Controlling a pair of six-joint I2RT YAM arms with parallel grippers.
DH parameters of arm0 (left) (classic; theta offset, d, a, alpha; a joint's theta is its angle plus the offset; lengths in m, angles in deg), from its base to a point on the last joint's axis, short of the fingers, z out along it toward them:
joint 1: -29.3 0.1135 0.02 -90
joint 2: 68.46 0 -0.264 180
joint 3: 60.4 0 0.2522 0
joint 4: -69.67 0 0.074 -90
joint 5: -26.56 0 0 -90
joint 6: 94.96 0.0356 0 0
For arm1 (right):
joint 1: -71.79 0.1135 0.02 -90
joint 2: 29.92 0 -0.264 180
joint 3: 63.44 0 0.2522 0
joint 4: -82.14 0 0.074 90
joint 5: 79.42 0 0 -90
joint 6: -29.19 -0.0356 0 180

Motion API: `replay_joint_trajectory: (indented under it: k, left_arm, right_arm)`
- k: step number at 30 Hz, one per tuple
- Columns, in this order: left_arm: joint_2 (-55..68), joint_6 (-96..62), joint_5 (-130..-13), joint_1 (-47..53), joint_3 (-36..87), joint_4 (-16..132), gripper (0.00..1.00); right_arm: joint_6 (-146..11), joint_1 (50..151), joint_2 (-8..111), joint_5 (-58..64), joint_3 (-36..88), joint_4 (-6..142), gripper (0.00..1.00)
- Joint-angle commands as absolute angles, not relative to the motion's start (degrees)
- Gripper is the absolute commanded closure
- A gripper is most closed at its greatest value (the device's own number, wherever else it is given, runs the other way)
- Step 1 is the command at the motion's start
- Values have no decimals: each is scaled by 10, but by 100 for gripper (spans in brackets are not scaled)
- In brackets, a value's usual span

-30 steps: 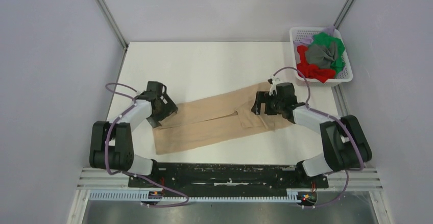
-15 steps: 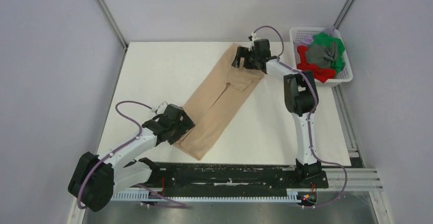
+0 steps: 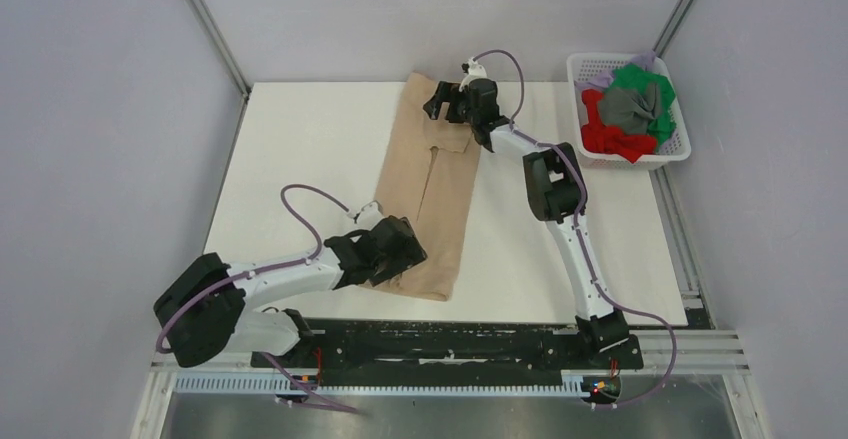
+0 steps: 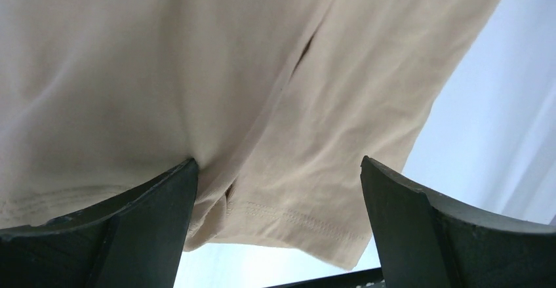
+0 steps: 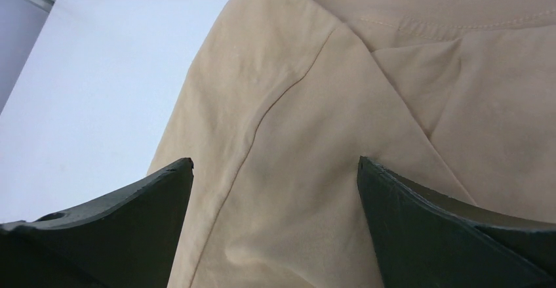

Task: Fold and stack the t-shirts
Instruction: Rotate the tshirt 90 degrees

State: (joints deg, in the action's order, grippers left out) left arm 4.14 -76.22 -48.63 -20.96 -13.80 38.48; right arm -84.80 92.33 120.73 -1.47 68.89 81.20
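Observation:
The beige t-shirt's near hem corner is outside my left gripper's fingers, so next my left gripper will move up, then back and down toward the left in the top view onto that corner.
The beige t-shirt [image 3: 430, 179], folded into a long narrow strip, lies flat on the white table, running from the far edge toward the near edge. My left gripper [image 3: 405, 249] is over its near end, jaws wide apart, with the hem [image 4: 295, 219] between the fingers and cloth bunched against the left finger [image 4: 151, 209]. My right gripper [image 3: 440, 102] is over the far end near the collar, jaws wide apart above the cloth [image 5: 315, 104]. Red [image 3: 605, 137], green [image 3: 645, 84], grey [image 3: 630, 109] and lavender [image 3: 600, 79] t-shirts lie crumpled in the basket.
A white plastic mesh basket [image 3: 578, 61] stands at the far right corner of the table. The white table [image 3: 300, 159] is bounded by grey walls on the left, the back and the right. The black base rail [image 3: 450, 339] runs along the near edge.
The beige t-shirt has turned from lying crosswise to lying lengthwise. My right gripper swung to the far edge with the collar end. My left gripper swung toward the near edge with the hem end.

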Motion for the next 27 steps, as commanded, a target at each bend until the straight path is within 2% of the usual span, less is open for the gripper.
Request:
replay_joint_trajectory:
  k: [1,6,10,17,24,27]
  left_arm:
    - [86,-820,-511,-264,-131,417,0]
    - [122,-819,-511,-311,-109,467,0]
    - [129,-785,-483,-349,-51,430,0]
    - [-8,-623,-430,-395,-48,444,0]
    - [-134,-591,-369,-370,-55,277,0]
    - [-170,-595,-421,-295,-82,249,0]
  right_arm:
    - [-871,941,1248,-1,726,881,2]
    - [-801,959,1254,31,770,830,2]
    - [-759,963,1190,76,752,798,2]
    - [-697,968,1052,67,716,730,2]
    - [-669,969,820,98,443,708,2]
    - [-689,971,720,97,308,690,2]
